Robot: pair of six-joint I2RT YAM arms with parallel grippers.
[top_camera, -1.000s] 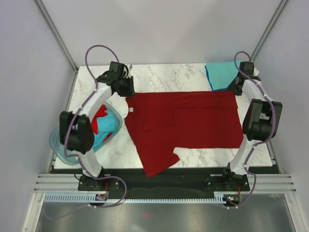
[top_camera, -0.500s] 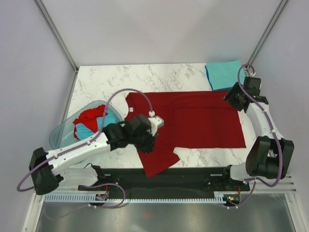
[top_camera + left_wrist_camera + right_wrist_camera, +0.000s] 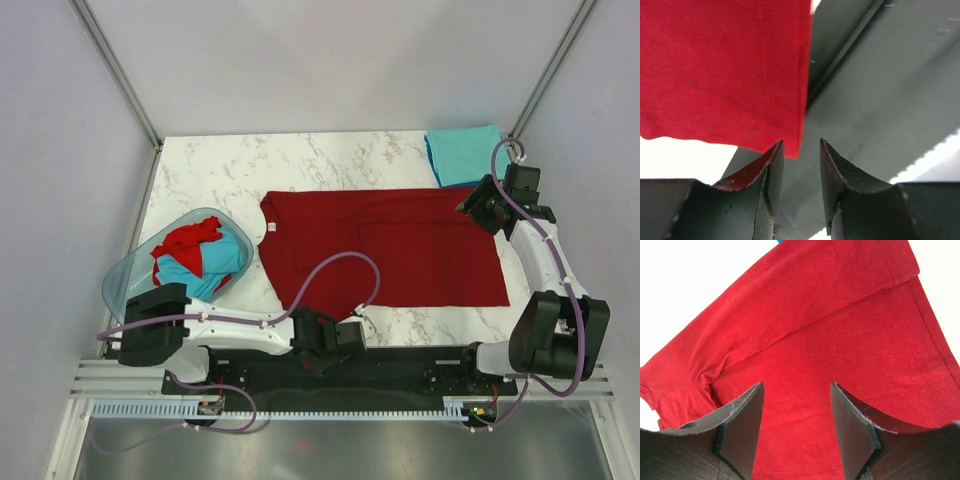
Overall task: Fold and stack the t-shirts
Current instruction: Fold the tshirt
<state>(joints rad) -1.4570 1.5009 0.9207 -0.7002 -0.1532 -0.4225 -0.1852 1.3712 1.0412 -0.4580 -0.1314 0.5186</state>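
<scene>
Next, my left gripper lowers slightly onto the corner of the hanging red cloth, which sits just beyond my left gripper's fingers.
A dark red t-shirt (image 3: 400,245) lies spread flat across the middle of the table, with a small white neck label at its left. My left gripper (image 3: 355,330) lies low at the table's front edge. In the left wrist view it (image 3: 800,145) is open with a narrow gap, and the corner of the shirt's hanging red cloth (image 3: 725,65) sits just beyond its fingertips, not held. My right gripper (image 3: 472,205) is open above the shirt's back right part; in the right wrist view (image 3: 796,390) red cloth (image 3: 830,330) fills the space under it. A folded teal t-shirt (image 3: 462,154) lies at the back right corner.
A translucent blue-green basin (image 3: 125,285) at the left edge holds crumpled red and teal t-shirts (image 3: 195,255). The dark base rail (image 3: 880,90) runs under my left gripper along the table's front. Frame posts rise at both back corners.
My left arm has swung from the back left, across the shirt's left side, down to the front edge. My right gripper has moved and risen over the shirt's back right part. The sleeve over the front edge is now behind the left arm.
</scene>
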